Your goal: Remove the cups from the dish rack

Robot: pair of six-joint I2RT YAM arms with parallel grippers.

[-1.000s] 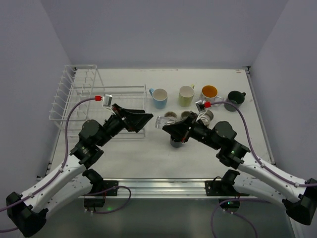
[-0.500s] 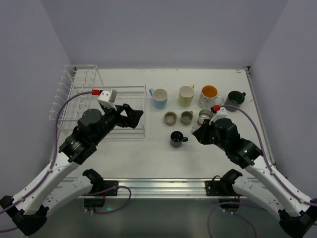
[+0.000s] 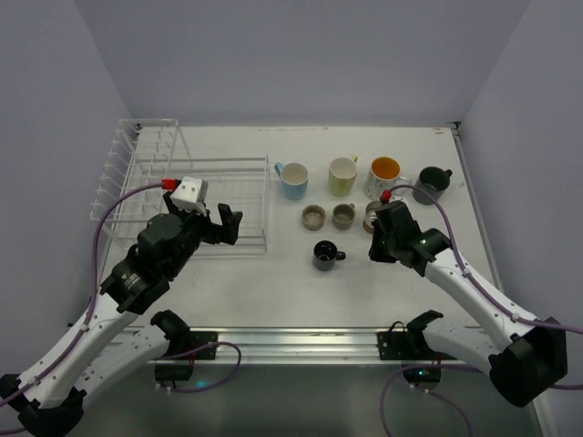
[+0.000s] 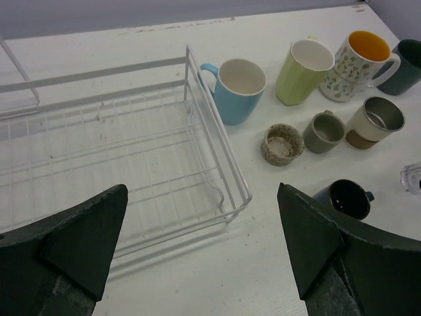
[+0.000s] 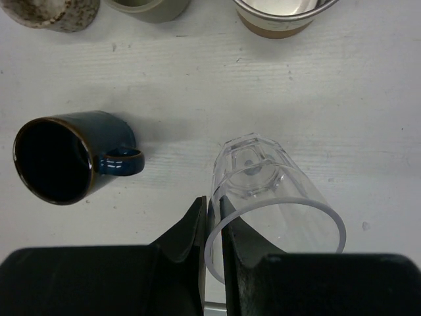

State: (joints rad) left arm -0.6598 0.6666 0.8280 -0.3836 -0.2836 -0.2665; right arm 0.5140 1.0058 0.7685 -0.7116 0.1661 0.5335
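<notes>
The clear glass [image 5: 263,178] will go base-first onto the bare table to the right of the navy cup, in front of the steel cup. My right gripper will move down and a little toward the navy cup's handle to bring it there.
The white wire dish rack [image 3: 173,187] stands at the left, and its basket [image 4: 131,151] holds no cups. On the table to its right stand the light blue cup [image 3: 292,179], yellow-green cup [image 3: 342,175], orange-inside cup [image 3: 384,175], dark green cup [image 3: 430,184], two grey-brown cups [image 3: 313,217] [image 3: 343,215] and navy cup [image 3: 325,255]. The steel cup [image 4: 375,122] is partly hidden under my right arm. My left gripper [image 4: 200,217] is open and empty at the rack's near right corner. My right gripper [image 5: 214,210] is shut on the rim of a clear glass [image 5: 263,178], right of the navy cup [image 5: 59,158].
The glass hangs mouth-up with its base toward the table; I cannot tell if it touches. The steel cup [image 5: 279,16] is just beyond it. The tall pronged part of the rack [image 3: 123,168] is at the far left. Bare table lies in front of the navy cup.
My right arm has swung right from above the navy cup, carrying the glass, and turned it base-down. My left gripper has drawn back from the rack's right end toward the near left.
</notes>
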